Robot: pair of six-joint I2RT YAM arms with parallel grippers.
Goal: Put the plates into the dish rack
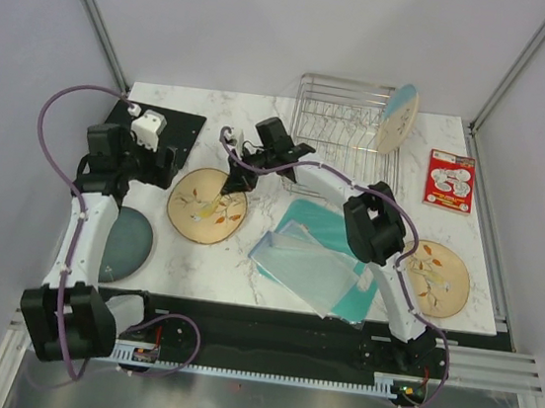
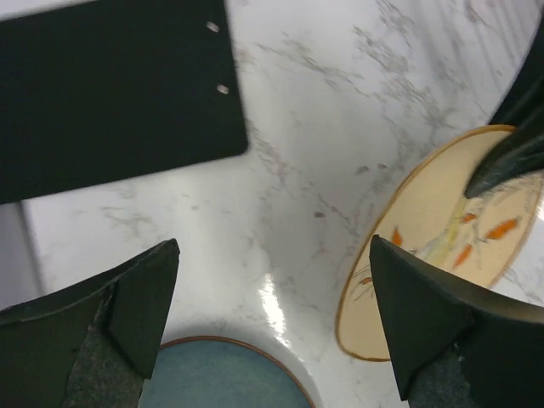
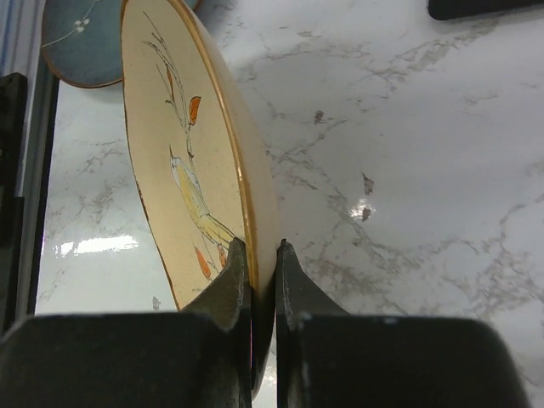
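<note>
Next, my right gripper lifts outward, to its right in the top view, across to the rack's empty slot (image 1: 367, 127) beside the standing plate, lowers in and releases.
My right gripper (image 1: 236, 182) is shut on the far rim of a tan plate with leaf sprigs (image 1: 207, 206). In the right wrist view the gripper (image 3: 257, 251) pinches that plate (image 3: 183, 161) edge-on, one finger on each face. My left gripper (image 1: 165, 163) is open and empty (image 2: 274, 255) over bare table, between the tan plate (image 2: 433, 246) and the dark grey-blue plate (image 2: 221, 378). The dark plate (image 1: 126, 243) lies partly under my left arm. A second tan plate (image 1: 432, 278) lies at the front right. The cream-and-light-blue plate (image 1: 396, 118) stands in the dish rack (image 1: 343, 113).
A black mat (image 1: 178, 123) lies at the back left, also in the left wrist view (image 2: 110, 93). A teal cutting board (image 1: 321, 255) lies mid-table under my right arm. A red-and-white card (image 1: 449, 180) lies right of the rack.
</note>
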